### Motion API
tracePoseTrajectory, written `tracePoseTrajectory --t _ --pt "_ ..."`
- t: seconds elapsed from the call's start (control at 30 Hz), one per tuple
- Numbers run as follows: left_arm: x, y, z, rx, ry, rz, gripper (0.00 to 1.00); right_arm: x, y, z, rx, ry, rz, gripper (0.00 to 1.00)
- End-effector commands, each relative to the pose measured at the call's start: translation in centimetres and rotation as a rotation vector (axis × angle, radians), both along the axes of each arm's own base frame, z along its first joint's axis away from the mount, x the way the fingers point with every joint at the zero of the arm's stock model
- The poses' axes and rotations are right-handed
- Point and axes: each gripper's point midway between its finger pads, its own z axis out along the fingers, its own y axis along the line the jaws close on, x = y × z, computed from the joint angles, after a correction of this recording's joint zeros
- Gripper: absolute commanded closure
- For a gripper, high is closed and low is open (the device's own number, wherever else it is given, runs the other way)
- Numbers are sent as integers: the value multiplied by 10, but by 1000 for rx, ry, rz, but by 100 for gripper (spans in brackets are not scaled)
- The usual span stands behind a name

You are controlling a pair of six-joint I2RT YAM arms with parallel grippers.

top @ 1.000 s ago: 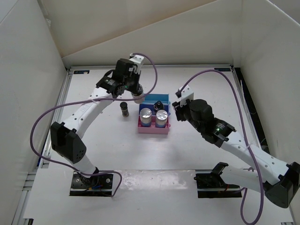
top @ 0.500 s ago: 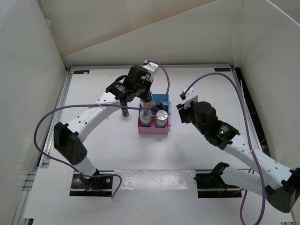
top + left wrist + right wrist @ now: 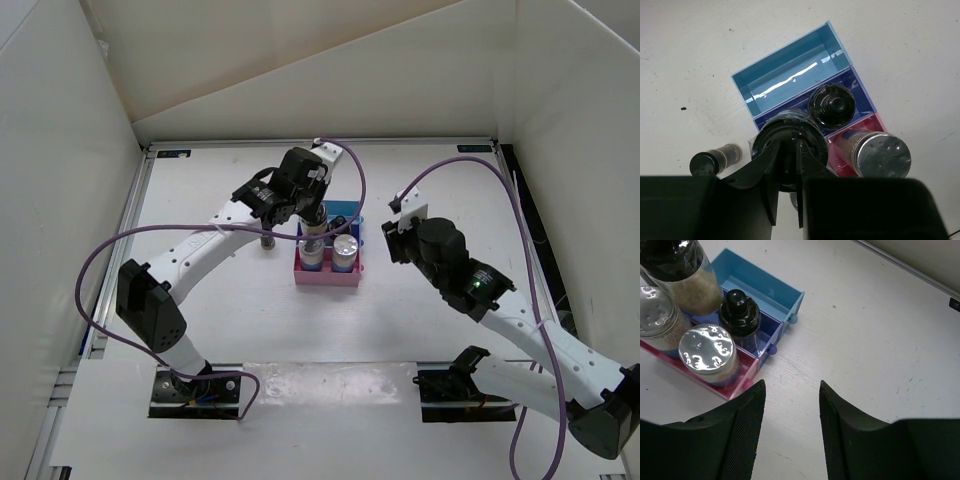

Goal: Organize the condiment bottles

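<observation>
The free end of the dark-blue middle compartment (image 3: 765,119) is below the bottle in my left gripper. My left gripper will next lower the bottle into it, beside the other black-capped bottle there, and let go.
My left gripper (image 3: 312,220) is shut on a black-capped bottle with brownish contents (image 3: 810,137), holding it upright at the left end of the rack's dark-blue middle step; its base is hidden. It also shows in the right wrist view (image 3: 682,277). A second black-capped bottle (image 3: 832,105) stands in that step's right end. Two silver-topped bottles (image 3: 707,347) (image 3: 655,307) stand in the pink front step. Another black-capped bottle (image 3: 267,240) stands on the table left of the rack. My right gripper (image 3: 792,385) is open and empty, right of the rack.
The pink-and-blue stepped rack (image 3: 330,277) sits mid-table; its light-blue back step (image 3: 790,75) holds nothing. White walls enclose the table on three sides. Purple cables loop over both arms.
My left gripper has carried its black-capped bottle rightward, from beside the rack to over the dark-blue step. The right arm has drawn back slightly to the right.
</observation>
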Motion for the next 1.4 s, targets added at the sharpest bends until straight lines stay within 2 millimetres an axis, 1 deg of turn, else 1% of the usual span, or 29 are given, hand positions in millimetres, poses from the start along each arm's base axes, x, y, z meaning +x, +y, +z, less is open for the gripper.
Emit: tracePoseTrajectory --t 0.0,0.1,0.17,0.27,0.47,0.5,0.57,0.7,0.83,0.9,0.97,1.17,1.2,1.27,1.37 --pt "1 -3 13 -40 -41 9 100 -2 -1 6 30 -14 -1 50" --pt "2 -4 10 -41 -46 8 100 -2 -3 4 26 -11 -6 50" --pt "4 -4 2 -27 -29 11 100 -2 -3 4 31 -12 -8 50" --pt "6 -5 -4 -23 -21 11 100 -1 -5 2 24 -6 -13 50" --pt "15 -6 -9 -30 -9 18 100 2 -7 -1 29 5 -19 50" --pt "17 -4 -7 -35 -13 23 100 3 -7 -1 30 7 -21 50" --pt "19 -5 -10 -37 -7 21 100 4 -8 -3 31 12 -22 50" --pt "24 -2 -17 -34 11 36 100 6 -7 -5 40 22 -18 50" --pt "25 -3 -24 -38 19 36 100 10 -10 -10 42 33 -28 50" --pt "25 -2 -31 -30 39 39 100 10 -10 -10 43 36 -24 50" --pt "29 -3 -31 -36 36 40 100 11 -10 -12 43 40 -24 50" --pt "31 -8 -36 -42 50 32 100 14 -16 -15 47 52 -38 50" --pt "31 -10 -41 -39 61 31 100 13 -13 -16 47 54 -29 50" --pt "31 -10 -42 -41 65 33 100 15 -16 -17 47 55 -39 50" --pt "31 -10 -49 -39 79 37 100 14 -17 -16 54 56 -35 50"
